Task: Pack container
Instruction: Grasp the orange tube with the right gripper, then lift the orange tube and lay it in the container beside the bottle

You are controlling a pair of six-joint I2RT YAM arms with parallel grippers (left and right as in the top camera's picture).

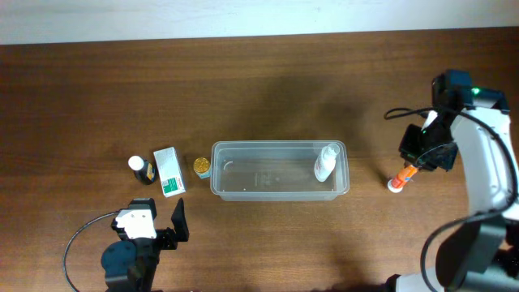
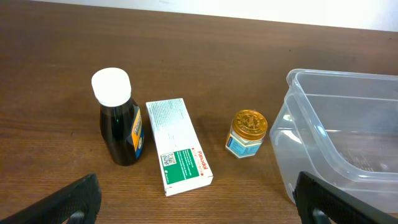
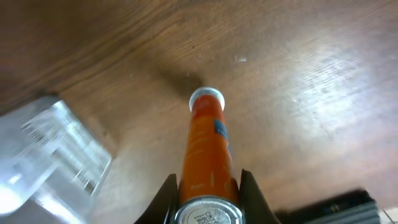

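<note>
Next, the right gripper moves over the container's end by the white bottle (image 1: 326, 162) and releases the tube (image 1: 402, 176), since that end lies to its left in the overhead view.
The clear plastic container (image 1: 280, 169) lies mid-table with a small white bottle (image 1: 326, 162) in its right end; its corner shows in the left wrist view (image 2: 336, 134) and in the right wrist view (image 3: 53, 162). My right gripper (image 1: 415, 162) is shut on an orange tube (image 1: 402, 176) (image 3: 207, 146), right of the container, the tube's white-capped end near the table. My left gripper (image 1: 158, 223) (image 2: 199, 208) is open and empty, in front of a dark bottle with a white cap (image 2: 119, 118), a white-and-green box (image 2: 177, 145) and a small gold-lidded jar (image 2: 247, 132).
The dark bottle (image 1: 141, 169), box (image 1: 169, 171) and jar (image 1: 201, 165) stand in a row just left of the container. A black cable (image 1: 405, 113) loops near the right arm. The table's far edge (image 1: 243, 39) meets a white wall.
</note>
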